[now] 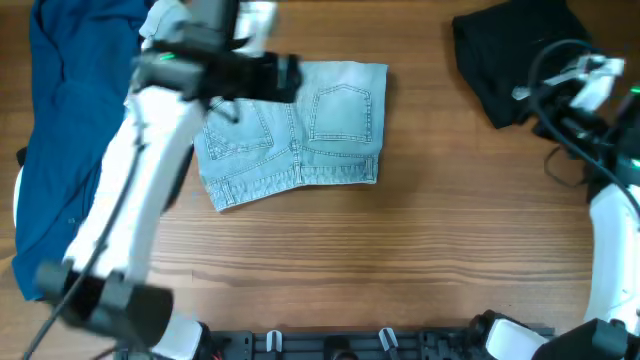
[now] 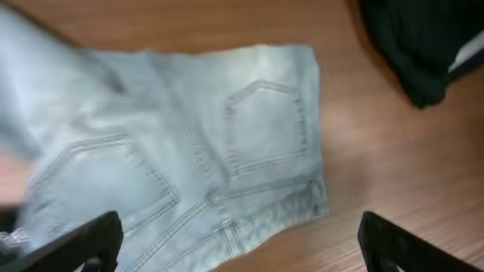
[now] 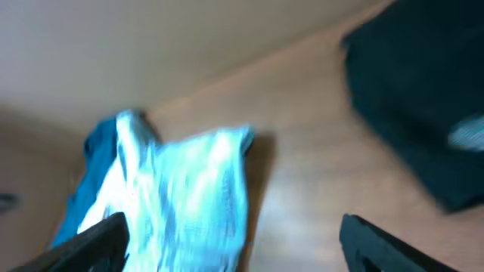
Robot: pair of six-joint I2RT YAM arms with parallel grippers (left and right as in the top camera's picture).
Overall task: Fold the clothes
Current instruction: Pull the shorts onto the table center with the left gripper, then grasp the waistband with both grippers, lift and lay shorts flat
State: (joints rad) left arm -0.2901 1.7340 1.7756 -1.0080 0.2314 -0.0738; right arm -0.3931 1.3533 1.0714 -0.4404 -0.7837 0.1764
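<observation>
My left gripper moves back and down to the jeans' waistband corner nearer the navy garment next, as that corner lies below and back, bordered by bare wood.
The light-blue denim jeans (image 1: 310,130) lie folded in the middle of the table, back pockets up. They also show in the left wrist view (image 2: 227,143) and, blurred, in the right wrist view (image 3: 189,196). My left gripper (image 1: 275,75) hovers over the jeans; its fingers (image 2: 242,245) are wide open and empty. My right gripper (image 1: 570,85) is at the far right beside a black garment (image 1: 505,55); its fingers (image 3: 234,242) are open and empty. A navy garment (image 1: 70,120) lies at the left.
The black garment lies at the back right corner and shows in both wrist views (image 2: 423,45) (image 3: 416,98). The navy garment lies on the table's left side. Bare wood (image 1: 400,260) lies in front of the jeans.
</observation>
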